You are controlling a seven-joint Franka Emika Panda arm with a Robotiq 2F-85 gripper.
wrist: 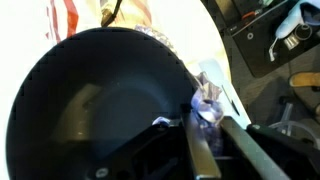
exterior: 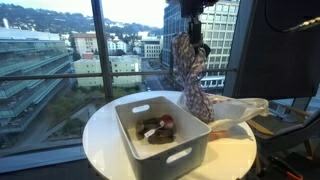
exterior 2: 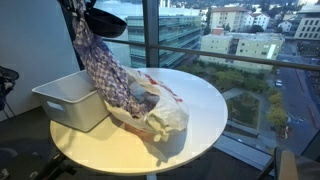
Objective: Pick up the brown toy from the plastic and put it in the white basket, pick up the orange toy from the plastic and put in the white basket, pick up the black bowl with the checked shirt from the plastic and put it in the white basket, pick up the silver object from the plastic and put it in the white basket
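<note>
I will move my gripper high over the white basket's open top (exterior: pixel 158 125), because the checked shirt hangs far below the black bowl. Then I will lower my gripper to let go of the bowl's rim.
My gripper (exterior: pixel 189 42) is raised high above the round table, shut on the rim of the black bowl (exterior 2: pixel 104 20) together with the checked shirt (exterior 2: pixel 108 75). The shirt hangs down from the bowl to the plastic (exterior 2: pixel 160 112); it also shows in an exterior view (exterior: pixel 188 75). In the wrist view the black bowl (wrist: pixel 90 110) fills the frame, with shirt cloth (wrist: pixel 205 108) pinched between the fingers (wrist: pixel 205 120). The white basket (exterior: pixel 160 130) holds the brown toy (exterior: pixel 152 128) and something reddish (exterior: pixel 168 122). The silver object is not visible.
The white round table (exterior: pixel 100 135) stands by a large window. The basket also shows in an exterior view (exterior 2: pixel 68 100) at the table's edge. The crumpled plastic (exterior: pixel 235 112) lies beside the basket. Dark clutter (wrist: pixel 280 40) is on the floor beyond the table.
</note>
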